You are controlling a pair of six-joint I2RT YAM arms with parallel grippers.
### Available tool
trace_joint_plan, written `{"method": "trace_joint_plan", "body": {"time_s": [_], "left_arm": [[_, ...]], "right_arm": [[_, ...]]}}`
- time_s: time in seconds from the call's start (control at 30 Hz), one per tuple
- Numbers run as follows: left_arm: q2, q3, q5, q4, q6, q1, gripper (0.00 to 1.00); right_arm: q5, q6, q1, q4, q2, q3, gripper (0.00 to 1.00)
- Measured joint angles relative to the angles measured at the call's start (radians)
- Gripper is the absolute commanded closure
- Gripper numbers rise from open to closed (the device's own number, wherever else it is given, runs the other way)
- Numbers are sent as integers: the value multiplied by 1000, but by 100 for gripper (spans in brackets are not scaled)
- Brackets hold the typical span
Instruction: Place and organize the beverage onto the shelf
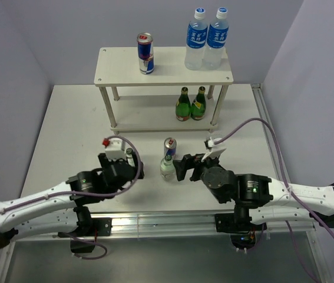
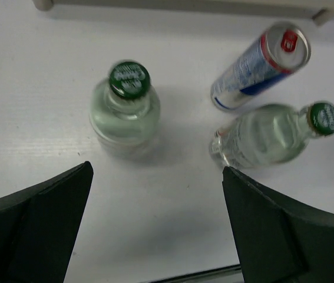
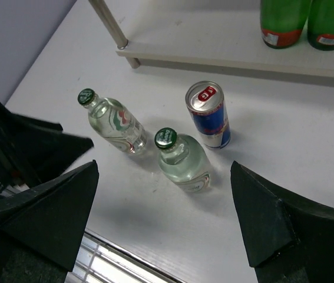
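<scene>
The robot's left gripper will next move down and outward with open fingers around the lone green-capped bottle's body (image 1: 132, 159) (image 2: 124, 119), since that bottle stands below and outward of the gripper, apart from the can on the table.
The shelf (image 1: 119, 65) stands at the back. On its top board are one blue-silver-red can (image 1: 146, 53) and two blue-labelled bottles (image 1: 195, 38) (image 1: 216, 36). On the table in front stand a second can (image 1: 170, 146) and two clear green-capped bottles (image 1: 167, 167) (image 1: 130, 157). My left gripper (image 1: 132, 171) is open and empty, with one green-capped bottle (image 2: 125, 109) just ahead of its jaws; the other bottle (image 2: 273, 135) and the can (image 2: 261, 65) stand to the right. My right gripper (image 1: 179, 168) is open and empty, facing the nearer bottle (image 3: 181, 159), the farther bottle (image 3: 113, 121) and the can (image 3: 208, 115).
Two dark green glass bottles (image 1: 182, 106) (image 1: 198, 105) stand on the shelf's lower board (image 3: 214, 41). A silver shelf leg (image 3: 109, 23) is behind the table bottles. The left gripper's black fingers (image 3: 31, 147) show at the left of the right wrist view. The table's near edge (image 1: 155, 217) has a metal rail.
</scene>
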Motion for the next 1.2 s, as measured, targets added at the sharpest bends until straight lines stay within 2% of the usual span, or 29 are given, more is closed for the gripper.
{"method": "trace_joint_plan", "body": {"time_s": [0.07, 0.13, 0.47, 0.6, 0.83, 1.03, 1.2], "left_arm": [[65, -8, -71, -20, -72, -106, 1], [122, -11, -126, -24, -132, -151, 1], [279, -134, -247, 129, -198, -158, 1], [332, -200, -254, 291, -144, -135, 1], [388, -355, -229, 655, 20, -8, 1], [472, -391, -197, 907, 144, 68, 1], [572, -384, -176, 1051, 214, 93, 2]], "right_arm": [[13, 18, 2, -20, -40, -12, 0], [26, 37, 3, -39, -76, -24, 0], [33, 105, 4, -133, -178, -82, 0], [33, 123, 4, -147, -198, -91, 0], [32, 143, 5, -159, -201, -111, 0], [32, 155, 6, -170, -208, -130, 0], [32, 165, 7, -170, -207, -141, 0]]}}
